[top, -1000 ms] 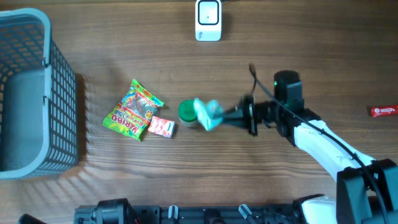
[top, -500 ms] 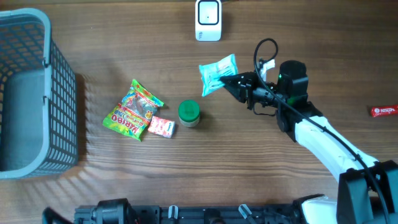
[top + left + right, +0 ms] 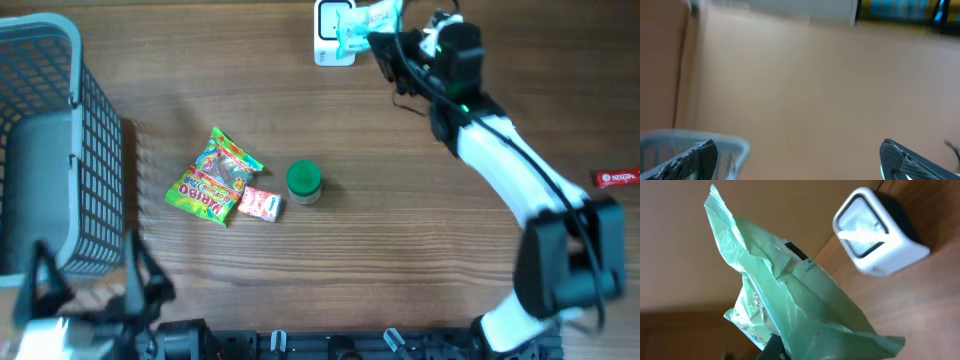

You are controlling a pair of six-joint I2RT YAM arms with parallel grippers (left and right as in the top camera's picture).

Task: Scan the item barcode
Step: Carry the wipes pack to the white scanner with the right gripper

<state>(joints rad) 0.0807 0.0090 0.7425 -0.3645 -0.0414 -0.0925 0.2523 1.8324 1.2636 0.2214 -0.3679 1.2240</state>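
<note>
The red wrapper (image 3: 608, 179) lies below my right gripper, to its right in the overhead view, so my gripper will next sweep over the scanner (image 3: 330, 42), then down beside it to release.
A pale green crinkly packet (image 3: 365, 22) hangs above the table at the far edge, partly over the white barcode scanner (image 3: 330, 42). My right gripper (image 3: 388, 45) is shut on the packet's right end. In the right wrist view the packet (image 3: 800, 295) fills the middle, with a small black printed patch near its top. There the scanner (image 3: 875, 235) sits to its upper right, window turned toward the camera. My left gripper (image 3: 92, 275) is at the near left corner, open with nothing between its fingers (image 3: 700, 156).
A grey mesh basket (image 3: 100, 160) stands at the left; its rim (image 3: 735, 145) shows beside the left finger. A Haribo bag (image 3: 213, 177), a small pink packet (image 3: 260, 204) and a green-lidded jar (image 3: 304, 182) lie mid-table. A red wrapper (image 3: 617, 178) lies at the right edge.
My right gripper has lifted the green packet from beside the jar and carried it up to the scanner. The left arm has come into view at the bottom left.
</note>
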